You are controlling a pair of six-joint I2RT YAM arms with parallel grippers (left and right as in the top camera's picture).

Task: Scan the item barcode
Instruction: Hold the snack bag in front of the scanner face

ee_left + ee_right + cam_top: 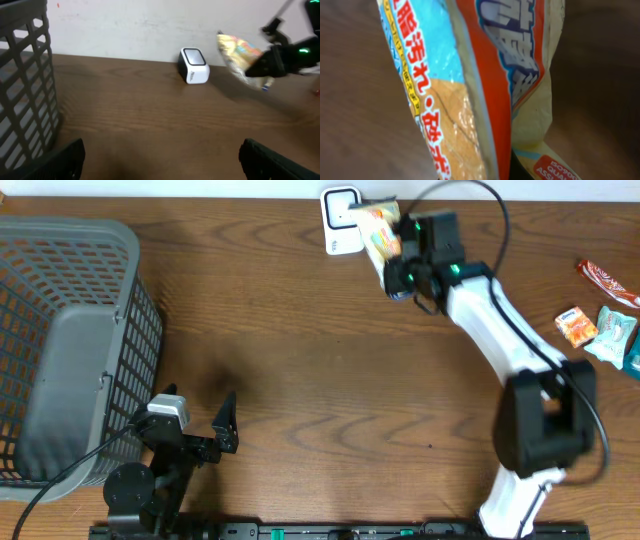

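The move past the scanner (pixel 341 220) comes next for my right gripper, then down beside the other packets to release, as these lie below it, to the right in the overhead view.
A crinkly yellow, blue and red packet (pixel 378 235) hangs above the table at the far middle, with my right gripper (pixel 400 272) shut on its lower end. Its top reaches the white barcode scanner (pixel 341 220) by the back wall. The left wrist view shows the packet (pixel 239 55) tilted just right of the scanner (pixel 194 65). The packet (pixel 470 85) fills the right wrist view and hides the fingers. Near the front left, my left gripper (pixel 196 408) stands open and holds nothing, with its fingertips (pixel 67 159) wide apart over bare wood.
A grey mesh basket (pixel 70 340) takes up the left side, close to my left arm. Several small snack packets (pixel 605 315) lie at the right edge. The brown wooden table (pixel 320 380) runs between the arms.
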